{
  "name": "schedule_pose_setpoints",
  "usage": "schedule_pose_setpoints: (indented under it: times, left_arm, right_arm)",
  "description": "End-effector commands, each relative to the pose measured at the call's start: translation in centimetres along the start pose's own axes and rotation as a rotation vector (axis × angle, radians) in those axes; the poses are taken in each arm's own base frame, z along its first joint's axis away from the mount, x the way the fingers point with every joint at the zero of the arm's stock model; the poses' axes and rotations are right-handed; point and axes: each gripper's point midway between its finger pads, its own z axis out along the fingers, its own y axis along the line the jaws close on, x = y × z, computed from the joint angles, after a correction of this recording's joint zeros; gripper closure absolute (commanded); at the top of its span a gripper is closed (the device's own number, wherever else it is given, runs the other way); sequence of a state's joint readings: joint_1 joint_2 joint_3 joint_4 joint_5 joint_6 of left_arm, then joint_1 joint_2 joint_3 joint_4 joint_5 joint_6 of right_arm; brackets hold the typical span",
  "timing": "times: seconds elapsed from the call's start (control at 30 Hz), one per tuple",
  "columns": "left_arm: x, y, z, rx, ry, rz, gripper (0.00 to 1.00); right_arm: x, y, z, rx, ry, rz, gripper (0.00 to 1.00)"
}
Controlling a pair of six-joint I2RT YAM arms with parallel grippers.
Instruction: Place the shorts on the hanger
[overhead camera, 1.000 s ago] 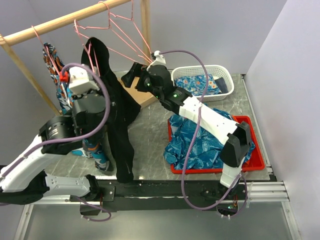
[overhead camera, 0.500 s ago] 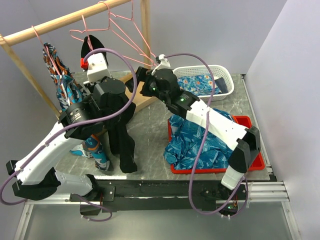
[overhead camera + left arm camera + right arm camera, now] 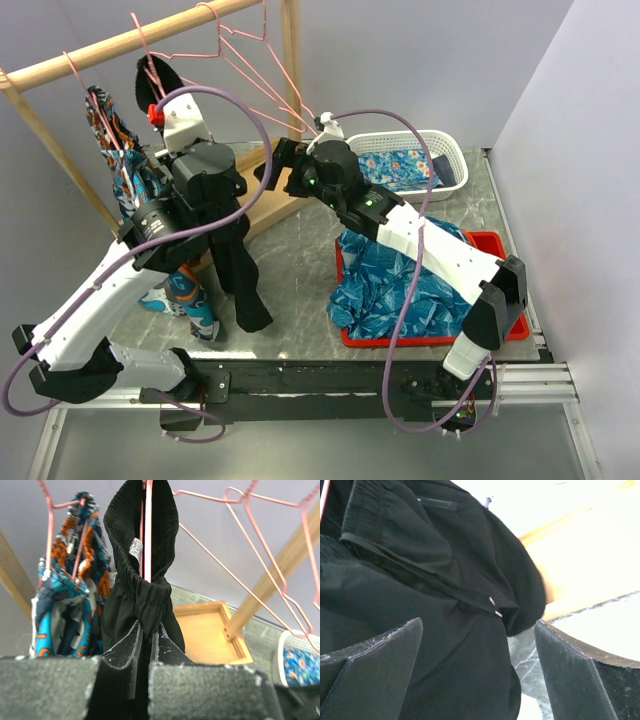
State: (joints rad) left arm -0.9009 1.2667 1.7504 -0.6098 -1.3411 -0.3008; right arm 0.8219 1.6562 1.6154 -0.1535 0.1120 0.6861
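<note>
The pink hanger wire [image 3: 152, 68] is already inside the waistband, so my left gripper should next move along the wooden rod toward the orange-and-blue garment [image 3: 121, 150] and open.
The black shorts [image 3: 240, 260] hang long and limp from my raised left gripper [image 3: 163, 98], just under the wooden rod. In the left wrist view my left gripper [image 3: 145, 632] is shut on the bunched waistband of the shorts [image 3: 145, 595]. A pink hanger [image 3: 148, 540] wire runs up inside the waistband, beside a small pale label [image 3: 135, 547]. My right gripper [image 3: 275, 165] is open right beside the hanging fabric. In its own view the shorts [image 3: 445, 580] fill the space ahead of the open right gripper [image 3: 479, 625], and nothing is pinched.
More pink hangers [image 3: 250, 60] hang on the wooden rack [image 3: 120, 45]. An orange-and-blue garment [image 3: 125, 180] hangs at the left. The rack's wooden base [image 3: 207, 635] lies behind the shorts. A white basket [image 3: 440, 150] and a red tray [image 3: 500, 325] hold blue patterned cloth.
My left arm has carried the shorts back, toward the rod. Their lower end has come up off the table's front edge. My right gripper has edged right, still open.
</note>
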Motion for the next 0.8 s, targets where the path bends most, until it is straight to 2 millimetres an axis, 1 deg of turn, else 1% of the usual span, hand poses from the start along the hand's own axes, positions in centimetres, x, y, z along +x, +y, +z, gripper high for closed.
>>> schedule_pose_setpoints:
  times: [0.0,0.03,0.07,0.13,0.17,0.23,0.27,0.4,0.43,0.47,0.6,0.63,0.77]
  left_arm:
    - [-2.1,1.8,1.0,-0.060,-0.036,-0.089,0.99]
    - [-1.8,1.7,1.3,-0.049,-0.028,-0.081,0.99]
    - [-1.7,2.1,1.8,-0.066,-0.029,-0.084,0.99]
    - [-1.5,1.8,2.3,-0.049,-0.023,-0.105,0.99]
    - [-1.5,2.2,2.8,-0.065,-0.026,-0.110,0.99]
    - [-1.2,2.0,3.4,-0.058,-0.019,-0.114,0.99]
    - [-1.2,2.3,3.9,-0.071,-0.017,-0.116,0.99]
    - [-0.6,2.2,5.2,-0.066,-0.002,-0.123,0.99]
    - [-0.3,2.3,5.5,-0.072,0.002,-0.122,0.99]
    - [0.1,2.0,5.8,-0.060,0.012,-0.125,0.99]
    - [1.7,1.7,6.9,-0.043,0.044,-0.122,0.99]
    - [2.3,2.0,7.3,-0.053,0.050,-0.116,0.99]
    - [3.1,2.4,7.8,-0.053,0.057,-0.133,0.99]
  right_arm:
    - [-2.3,1.4,-2.4,-0.043,-0.047,-0.009,0.00]
    - [-2.0,1.1,-2.3,-0.039,-0.042,-0.010,0.00]
    - [-2.0,1.2,-2.5,-0.040,-0.043,-0.012,0.00]
    - [-1.9,1.0,-2.5,-0.035,-0.040,-0.014,0.00]
    - [-2.0,1.0,-2.6,-0.034,-0.039,-0.016,0.00]
    - [-1.9,0.9,-2.8,-0.033,-0.037,-0.016,0.00]
    - [-2.0,0.9,-2.9,-0.034,-0.039,-0.017,0.00]
    - [-2.0,0.8,-3.2,-0.030,-0.037,-0.021,0.00]
    - [-2.0,0.8,-3.3,-0.030,-0.037,-0.022,0.00]
    - [-1.9,0.7,-3.4,-0.030,-0.037,-0.021,0.00]
    - [-1.5,0.4,-3.5,-0.027,-0.031,-0.022,0.00]
    - [-1.5,0.4,-3.5,-0.027,-0.028,-0.022,0.00]
    - [-1.2,0.1,-3.9,-0.026,-0.027,-0.019,0.00]
